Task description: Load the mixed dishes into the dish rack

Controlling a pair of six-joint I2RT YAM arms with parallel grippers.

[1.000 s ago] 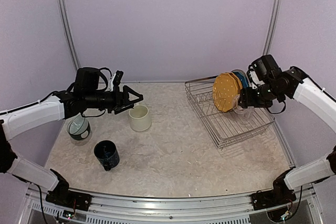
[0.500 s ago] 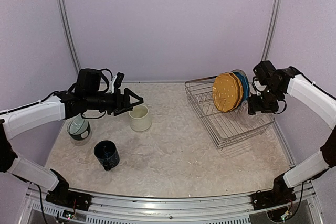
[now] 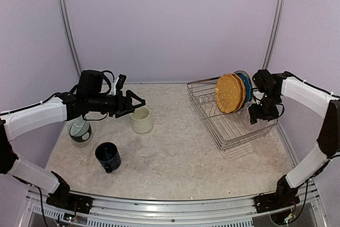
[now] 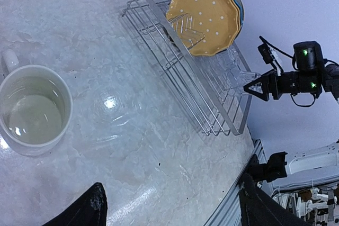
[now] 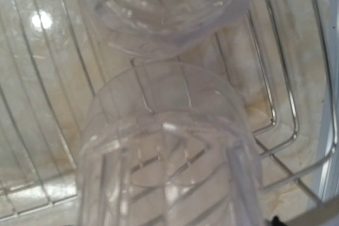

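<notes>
The robot's right gripper should next go down slightly and ease toward the second clear glass, putting the held glass on the rack [image 3: 229, 137] wires, since that spot is free.
The dish rack [image 3: 229, 137] stands at the right and holds a yellow dotted plate [image 3: 229, 93] upright, with a blue plate [image 3: 246, 85] behind it. My right gripper [image 3: 258, 115] hangs over the rack's right end, shut on a clear glass [image 5: 169, 173] that fills the right wrist view. A second clear glass [image 5: 159, 9] lies on the rack wires beyond it. My left gripper [image 3: 139, 102] is open and empty, hovering just left of the cream mug [image 3: 142, 119]. The dark blue mug [image 3: 108, 156] and the grey-teal cup [image 3: 80, 130] stand at the left. The cream bird plate is hidden.
The left wrist view shows the cream mug [image 4: 32, 110], the rack [image 4: 185, 78], the yellow plate [image 4: 204, 19] and the right gripper [image 4: 250, 85] beyond. Metal posts stand at the back corners. A rail [image 3: 170, 206] runs along the near table edge.
My right gripper has moved right and lower with the clear glass, from beside the plates to the rack's right end. The left arm has barely moved.
</notes>
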